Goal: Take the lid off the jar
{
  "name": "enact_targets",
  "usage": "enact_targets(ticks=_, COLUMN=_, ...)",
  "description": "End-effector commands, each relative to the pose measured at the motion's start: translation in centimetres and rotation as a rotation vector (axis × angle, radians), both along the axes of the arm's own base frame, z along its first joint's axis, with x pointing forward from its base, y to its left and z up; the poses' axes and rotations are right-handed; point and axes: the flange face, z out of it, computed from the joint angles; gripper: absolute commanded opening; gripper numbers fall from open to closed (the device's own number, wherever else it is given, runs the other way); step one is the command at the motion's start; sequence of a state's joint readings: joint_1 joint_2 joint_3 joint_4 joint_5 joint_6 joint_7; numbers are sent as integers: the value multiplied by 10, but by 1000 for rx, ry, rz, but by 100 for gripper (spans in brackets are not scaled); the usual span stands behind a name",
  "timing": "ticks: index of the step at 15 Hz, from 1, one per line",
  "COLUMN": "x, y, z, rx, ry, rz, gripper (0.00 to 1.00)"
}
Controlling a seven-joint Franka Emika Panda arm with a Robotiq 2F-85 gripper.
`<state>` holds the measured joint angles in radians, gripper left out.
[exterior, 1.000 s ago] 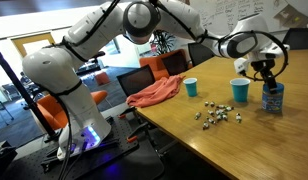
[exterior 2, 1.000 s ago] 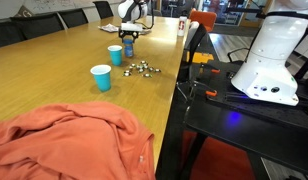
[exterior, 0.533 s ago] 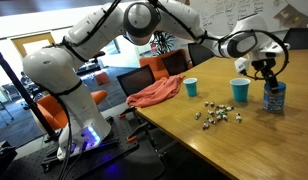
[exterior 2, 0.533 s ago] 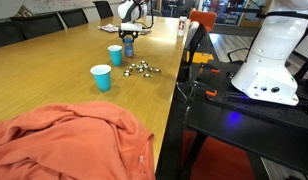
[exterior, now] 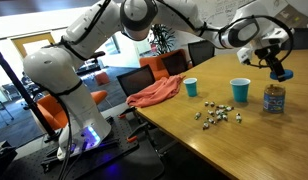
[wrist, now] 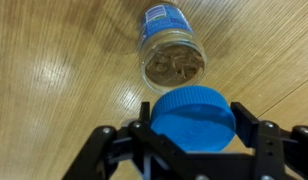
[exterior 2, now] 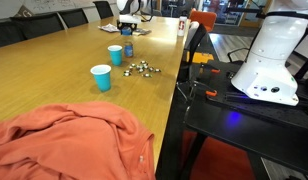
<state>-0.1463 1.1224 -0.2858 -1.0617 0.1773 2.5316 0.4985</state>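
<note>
The gripper goes off the jar (exterior: 273, 98), back toward the robot's base, and down to the bare wood on the near side of the jar next and releases the lid there, because that spot is clear.
My gripper (wrist: 194, 125) is shut on the bright-blue round lid (wrist: 194, 115) and holds it in the air above the jar. The jar (wrist: 172, 52) stands open on the wooden table, its tan contents showing, with a blue label on its side. In an exterior view the gripper (exterior: 278, 70) holds the lid (exterior: 282, 74) a little above the jar (exterior: 273, 98). In an exterior view the jar (exterior 2: 128, 46) stands at the table's far end, with the gripper (exterior 2: 129, 24) above it.
Two blue cups (exterior: 190, 87) (exterior: 240, 90) stand on the long wooden table (exterior: 194, 135). Small pieces (exterior: 218, 115) lie scattered in front of the cups. An orange cloth (exterior: 154, 93) hangs over the table's end. Chairs stand beyond it.
The gripper has risen from the jar with the lid in it. The jar now stands open on the table.
</note>
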Motion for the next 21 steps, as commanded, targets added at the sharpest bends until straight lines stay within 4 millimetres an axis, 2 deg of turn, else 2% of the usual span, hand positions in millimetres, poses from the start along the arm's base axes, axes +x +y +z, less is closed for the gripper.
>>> enact_targets(ticks=1, x=-23, y=-6, z=30, rx=-25, ry=-15, rz=-24, gripper=54)
enact_targets(ticks=5, x=-60, y=-32, z=41, rx=-51, ry=17, rz=-75, gripper=54)
enact_targets(ticks=7, x=-85, y=-46, z=37, rx=-48, ry=56, rz=-114, gripper=54)
enact_targets(ticks=9, x=-113, y=-57, z=19, rx=-30, ry=109, rz=-160, gripper=54)
enact_targets(ticks=11, x=-142, y=-65, z=-8, rx=-25, ry=165, rz=-205, gripper=54)
enact_targets(ticks=13, x=-162, y=-70, z=-44, rx=-16, ry=204, rz=-235, gripper=54)
enact_targets(ticks=18, x=-198, y=-53, z=-128, rx=-7, ry=212, rz=-179, gripper=54)
enact_targets(ticks=21, x=-208, y=-37, z=-155, rx=-41, ry=136, rz=-151, gripper=54)
